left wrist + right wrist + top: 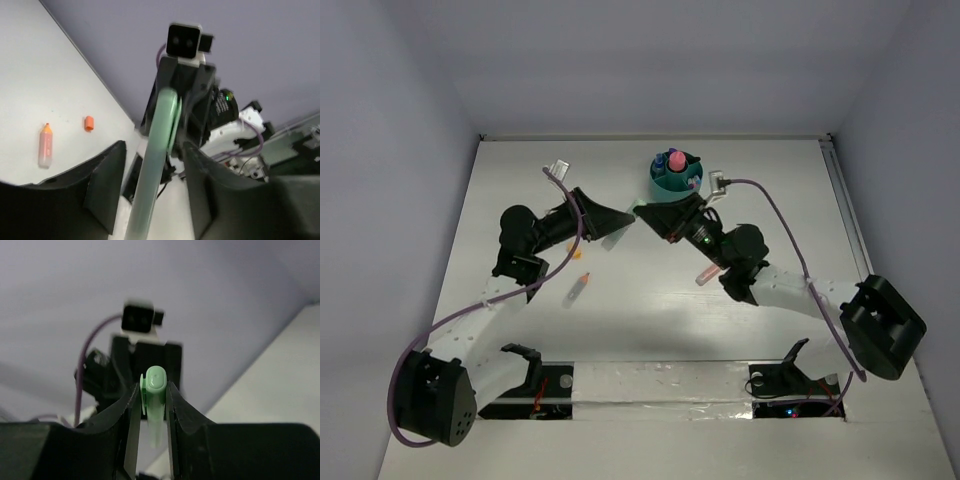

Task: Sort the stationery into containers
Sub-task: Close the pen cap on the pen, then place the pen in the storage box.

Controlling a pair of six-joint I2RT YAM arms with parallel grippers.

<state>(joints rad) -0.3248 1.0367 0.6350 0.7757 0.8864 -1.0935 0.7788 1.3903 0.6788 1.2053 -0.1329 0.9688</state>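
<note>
The near section of the teal organiser shows open space, so the robot's right gripper next needs to swing outward over it, turn downward, lower the green highlighter in and let it go.
A pale green highlighter is held in mid-air, with my right gripper shut on it near its capped end. The same highlighter runs between the fingers of my left gripper, which stands open with a gap on each side. In the top view the two grippers meet tip to tip, left gripper and right gripper, just in front of the round teal organiser. The organiser holds pink, purple and blue items. An orange highlighter and a small orange cap lie on the table.
A pink item lies partly under my right arm. White walls close the table at the back and sides. A rail runs along the right edge. Purple cables loop over both arms.
</note>
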